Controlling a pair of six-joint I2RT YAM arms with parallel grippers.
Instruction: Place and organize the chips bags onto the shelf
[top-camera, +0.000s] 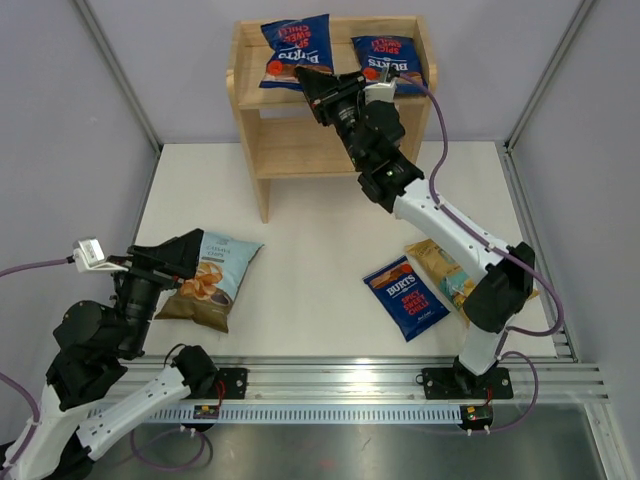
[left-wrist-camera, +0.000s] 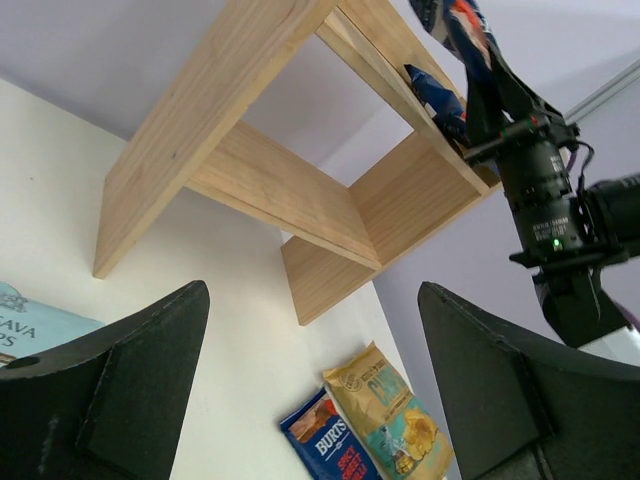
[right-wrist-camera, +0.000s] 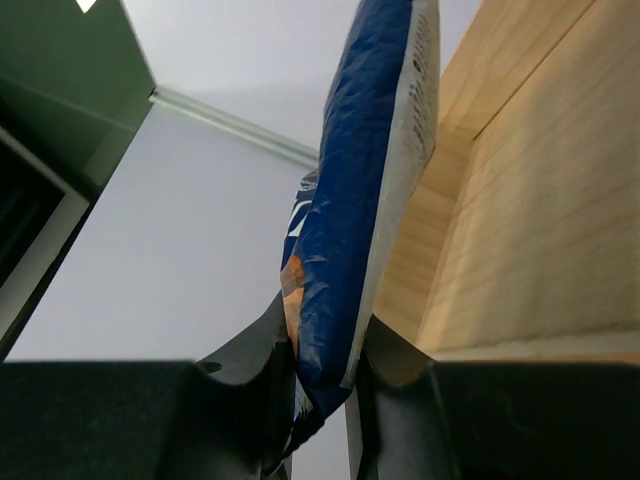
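Observation:
The right gripper lowers toward the right in the top view next and releases, since the gap (top-camera: 343, 57) beside the second bag lies below it on that side.
My right gripper (top-camera: 305, 80) is shut on the bottom edge of a dark blue Burts bag (top-camera: 298, 48) and holds it upright at the left of the wooden shelf's (top-camera: 290, 150) top tier. In the right wrist view the fingers (right-wrist-camera: 260, 350) pinch this bag (right-wrist-camera: 360, 200) beside the shelf wood (right-wrist-camera: 530, 200). A second dark blue bag (top-camera: 390, 60) stands on the top tier at the right. A third dark blue bag (top-camera: 405, 297) and a tan-yellow bag (top-camera: 437, 265) lie on the table at the right. My left gripper (top-camera: 190, 255) is open and empty above the pale blue-white bag (top-camera: 212, 278).
In the left wrist view, between the open gripper (left-wrist-camera: 312, 300), show the shelf (left-wrist-camera: 270, 190), the dark blue bag (left-wrist-camera: 330, 445), the tan-yellow bag (left-wrist-camera: 390, 415) and my right arm (left-wrist-camera: 545, 200). The shelf's lower tier (top-camera: 300, 150) is bare. Grey walls enclose the table.

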